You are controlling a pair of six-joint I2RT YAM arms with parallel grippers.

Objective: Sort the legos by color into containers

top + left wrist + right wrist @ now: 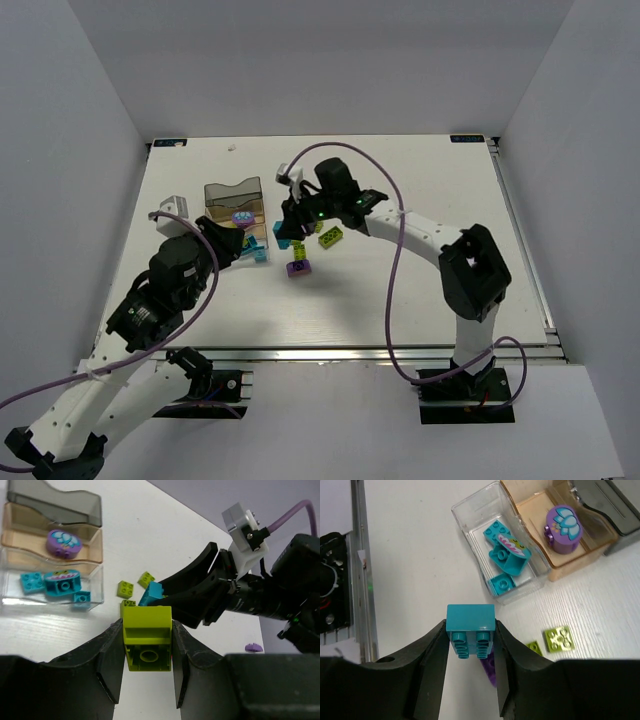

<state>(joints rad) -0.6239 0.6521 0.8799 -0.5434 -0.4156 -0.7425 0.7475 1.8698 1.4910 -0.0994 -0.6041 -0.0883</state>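
Note:
Next I need to move my right gripper left in the top view over the clear tray [95,580] of teal pieces and release the matching brick.
My left gripper [147,632] is shut on a lime-green lego brick [147,640], held well above the table in front of the containers. My right gripper [470,630] is shut on a teal-blue brick [470,620] and faces the left one. In the top view the right gripper [288,238] sits just right of the trays and the left gripper [245,250] just below them. The smoky grey tray [55,500] looks empty. The amber tray [25,535] holds a round purple piece [63,542]. The clear tray [95,580] holds teal pieces [62,582].
Small lime-green plates [125,587] lie loose on the table right of the trays, and also show in the right wrist view [559,639]. A purple piece [298,267] lies below the right gripper. A larger lime brick [330,237] lies to its right. White walls surround the table.

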